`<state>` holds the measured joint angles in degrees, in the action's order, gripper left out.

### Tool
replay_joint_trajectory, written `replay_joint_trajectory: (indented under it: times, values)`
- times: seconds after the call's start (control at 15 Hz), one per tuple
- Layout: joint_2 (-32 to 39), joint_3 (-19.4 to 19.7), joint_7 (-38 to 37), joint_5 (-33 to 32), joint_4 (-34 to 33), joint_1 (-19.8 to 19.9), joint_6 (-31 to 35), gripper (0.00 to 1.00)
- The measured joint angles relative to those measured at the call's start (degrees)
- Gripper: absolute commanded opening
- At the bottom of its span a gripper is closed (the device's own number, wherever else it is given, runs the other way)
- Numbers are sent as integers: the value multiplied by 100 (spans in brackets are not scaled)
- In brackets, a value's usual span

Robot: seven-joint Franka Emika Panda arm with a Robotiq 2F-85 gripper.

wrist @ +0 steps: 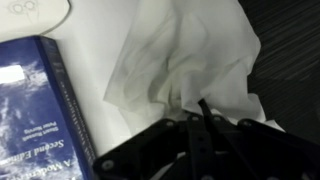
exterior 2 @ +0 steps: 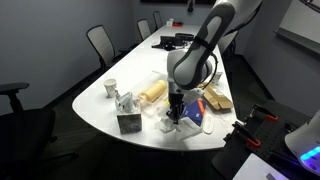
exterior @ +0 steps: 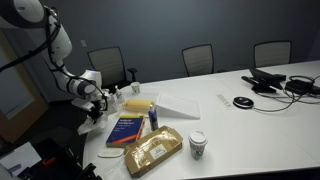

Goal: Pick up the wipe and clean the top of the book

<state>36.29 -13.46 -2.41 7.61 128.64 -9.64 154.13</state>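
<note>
The wipe (wrist: pixel 190 55) is still off the dark-blue book, so I should move my gripper toward the book's edge (wrist: pixel 68 95) beside the wipe and open it to let go of the wipe's fold.
The wipe (wrist: pixel 190 55) is a crumpled white tissue that fills the middle of the wrist view, lying on the white table beside the book. The dark-blue book (wrist: pixel 35 110) lies flat at the left of the wrist view. In an exterior view it shows its orange patch (exterior: pixel 127 130). My gripper (wrist: pixel 203 112) is low over the table, and its black fingers are closed together on a fold of the wipe. In both exterior views the gripper (exterior: pixel 96 108) (exterior 2: pixel 177 112) sits just off the book's edge, with the white wipe (exterior 2: pixel 173 126) under it.
A tan-gold packet (exterior: pixel 152 152), a paper cup (exterior: pixel 198 145), a yellow bottle (exterior: pixel 138 104) and a large flat white sheet (exterior: pixel 185 103) lie around the book. A small grey box (exterior 2: pixel 128 121) stands near the table edge. Office chairs ring the table.
</note>
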Motion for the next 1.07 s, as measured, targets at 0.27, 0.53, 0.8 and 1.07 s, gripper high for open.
replay_joint_trajectory:
  times: [0.27,0.53,0.8,1.07]
  values:
    - [611,131,1,-353,-560,-215,1,1]
    - [1157,418,0,-547,-1060,-389,3,35]
    - [1351,527,-14,-546,-1307,-333,-1,66]
    - [751,536,-71,-466,-1079,-70,-87,96]
